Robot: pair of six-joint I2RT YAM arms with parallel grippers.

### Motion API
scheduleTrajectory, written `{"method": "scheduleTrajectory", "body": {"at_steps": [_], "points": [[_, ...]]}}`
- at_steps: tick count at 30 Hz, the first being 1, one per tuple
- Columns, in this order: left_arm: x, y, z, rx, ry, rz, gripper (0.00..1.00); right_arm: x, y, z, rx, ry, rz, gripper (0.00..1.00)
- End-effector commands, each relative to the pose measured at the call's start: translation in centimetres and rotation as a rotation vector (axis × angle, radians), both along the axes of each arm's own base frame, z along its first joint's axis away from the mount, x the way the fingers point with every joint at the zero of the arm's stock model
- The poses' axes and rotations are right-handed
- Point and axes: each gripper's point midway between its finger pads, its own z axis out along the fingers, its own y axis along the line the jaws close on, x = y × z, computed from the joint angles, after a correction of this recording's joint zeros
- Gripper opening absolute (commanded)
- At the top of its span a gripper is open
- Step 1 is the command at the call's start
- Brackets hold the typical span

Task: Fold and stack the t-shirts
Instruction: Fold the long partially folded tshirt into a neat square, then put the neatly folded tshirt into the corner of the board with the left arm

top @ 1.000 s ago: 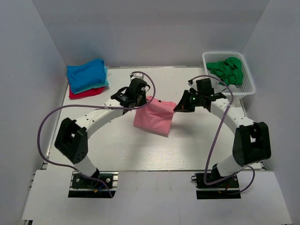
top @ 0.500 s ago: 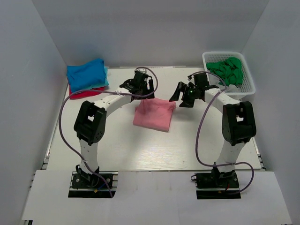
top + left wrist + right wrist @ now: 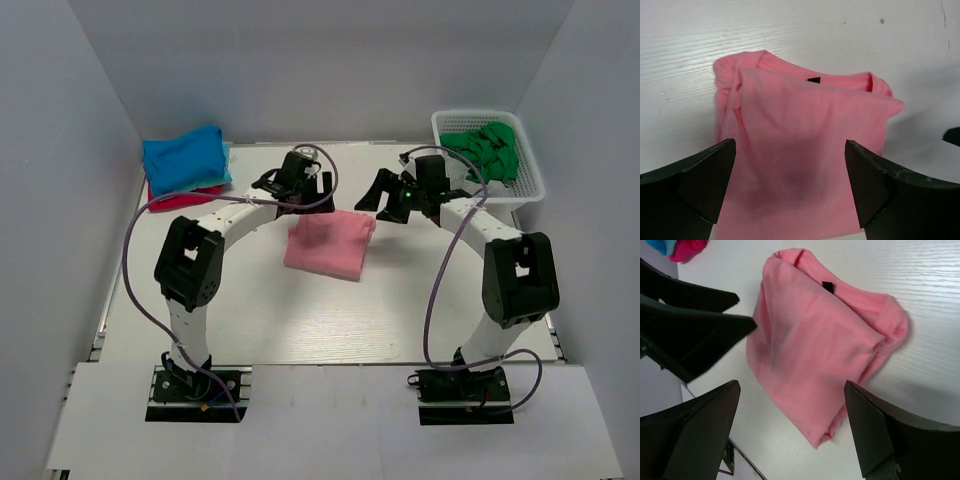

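Observation:
My left gripper lowers and moves left in the top view onto the shirt's stack-side edge (image 3: 293, 236) (image 3: 732, 131) next. Its fingers hover too far inside that edge.
A salmon-pink t-shirt (image 3: 330, 245) lies folded on the white table (image 3: 250, 310), its dark neck label (image 3: 814, 80) at the far edge. Nothing holds it. My left gripper (image 3: 300, 188) hovers over its far left corner, jaws wide open and empty; the left wrist view shows the pink cloth (image 3: 800, 135) below the open gripper (image 3: 790, 145). My right gripper (image 3: 390, 202) hangs open off the far right corner, with the shirt (image 3: 815, 345) beneath the gripper (image 3: 792, 385). Blue, teal and red folded t-shirts (image 3: 185, 162) are stacked at the back left.
A white mesh basket (image 3: 530, 185) at the back right holds crumpled green cloth (image 3: 485, 148). The left gripper's black fingers (image 3: 695, 315) show at the left of the right wrist view. Grey walls close in the back and both sides.
Both grippers have opened and let go of the pink shirt's top edge. The shirt has dropped flat onto the table. Both arms have pulled back toward the far side.

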Motion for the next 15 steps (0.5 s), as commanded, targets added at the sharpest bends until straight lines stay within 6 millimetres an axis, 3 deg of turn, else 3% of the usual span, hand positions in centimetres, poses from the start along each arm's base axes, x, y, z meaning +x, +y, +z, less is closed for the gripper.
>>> {"method": "scheduleTrajectory", "body": {"at_steps": [1, 4, 6, 7, 9, 10, 12, 13, 15], "points": [[-0.9, -2.2, 0.2, -0.082, 0.011, -0.072, 1.0, 0.9, 2.0, -0.3, 0.081, -0.007, 0.033, 0.9], [-0.2, -1.1, -3.4, -0.047, 0.076, -0.033, 1.0, 2.1, 2.4, -2.0, 0.064, 0.023, 0.02, 0.9], [0.1, -0.4, -4.6, -0.004, 0.092, -0.003, 1.0, 3.4, 2.4, -3.3, 0.062, 0.018, -0.001, 0.9], [0.4, 0.1, -5.1, 0.0, 0.1, 0.008, 1.0, 3.7, 2.1, -5.1, 0.057, 0.062, -0.026, 0.9], [0.7, 0.6, -5.9, 0.001, 0.102, 0.019, 1.0, 4.5, 1.6, -5.5, 0.031, 0.06, -0.062, 0.9], [0.3, 0.6, -6.9, 0.006, 0.126, 0.013, 1.0, 4.4, 1.4, -7.3, 0.013, 0.094, -0.065, 0.9], [0.8, 1.8, -8.0, 0.016, 0.144, 0.048, 1.0, 4.8, 1.6, -7.6, 0.019, 0.102, -0.068, 0.9], [0.3, 2.0, -8.5, 0.018, 0.167, 0.059, 1.0, 4.7, 1.4, -9.0, 0.008, 0.136, -0.073, 0.9], [0.0, 3.2, -9.4, 0.017, 0.198, 0.085, 1.0, 4.9, 1.4, -9.6, -0.005, 0.144, -0.074, 0.9]]}}
